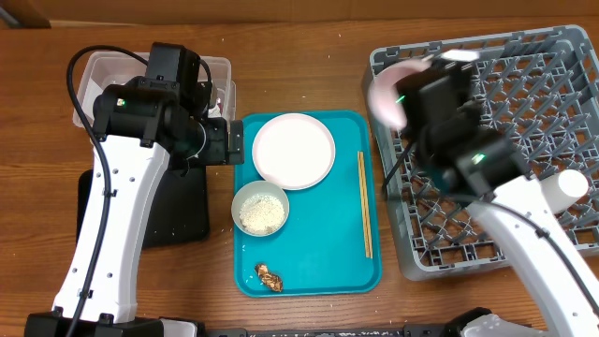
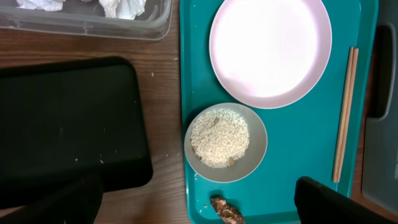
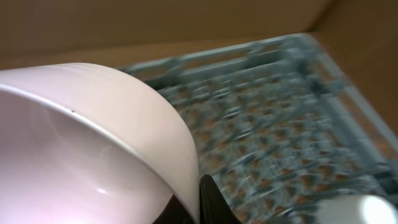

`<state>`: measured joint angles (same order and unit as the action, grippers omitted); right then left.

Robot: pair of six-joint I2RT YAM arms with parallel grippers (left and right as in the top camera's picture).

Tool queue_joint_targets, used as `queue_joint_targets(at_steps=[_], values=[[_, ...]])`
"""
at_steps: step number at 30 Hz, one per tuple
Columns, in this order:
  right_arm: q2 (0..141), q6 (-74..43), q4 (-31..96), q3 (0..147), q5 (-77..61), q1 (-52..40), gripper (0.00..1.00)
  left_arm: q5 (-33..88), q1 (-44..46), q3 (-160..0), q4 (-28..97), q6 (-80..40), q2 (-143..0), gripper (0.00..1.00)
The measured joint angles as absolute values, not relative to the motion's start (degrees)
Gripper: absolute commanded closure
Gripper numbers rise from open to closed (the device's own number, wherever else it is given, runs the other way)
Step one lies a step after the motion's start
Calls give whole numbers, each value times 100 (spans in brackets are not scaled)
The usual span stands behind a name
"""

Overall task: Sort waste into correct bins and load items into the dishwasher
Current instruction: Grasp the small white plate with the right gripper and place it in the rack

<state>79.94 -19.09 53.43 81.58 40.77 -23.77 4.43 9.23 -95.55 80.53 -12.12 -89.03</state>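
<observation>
The bowl should go across and down with my right gripper and be released, as empty pegs of the dish rack beyond the white cup (image 3: pixel 305 106) are below it and to its right in the overhead view.
My right gripper (image 1: pixel 409 101) is shut on the rim of a pale pink bowl (image 1: pixel 386 92), tilted above the left edge of the grey dish rack (image 1: pixel 524 84). In the right wrist view the bowl (image 3: pixel 93 137) fills the left and a finger (image 3: pixel 211 202) presses on its rim. My left gripper (image 1: pixel 234 145) is open and empty above the teal tray's left edge; its fingers (image 2: pixel 199 208) frame the brown food scrap (image 2: pixel 227 211). A pink plate (image 2: pixel 270 50), a bowl of rice (image 2: pixel 221 140) and chopsticks (image 2: pixel 344 115) lie on the teal tray. White tissues (image 2: pixel 124 6) lie in the clear tub (image 1: pixel 220 67).
The black tray (image 1: pixel 182 211) lies left of the teal tray (image 1: pixel 318 257), under my left arm. A white cup (image 1: pixel 566 187) lies in the rack at the right; it also shows in the right wrist view (image 3: pixel 354 211). A few rice grains lie on the black tray.
</observation>
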Motion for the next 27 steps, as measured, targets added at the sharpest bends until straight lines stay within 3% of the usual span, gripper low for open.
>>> queue_joint_targets(at_steps=[14,19,27], values=[[9282,-1304,2790,8141,5760,742,96,443,923,-9548,7865,-1345,-8903,0],[10237,-819,2084,8141,6442,1186,96,445,923,-9548,7867,-1358,-8903,0],[11284,-659,2338,8136,6598,1269,96,445,923,-9548,7889,-1358,-8903,0]])
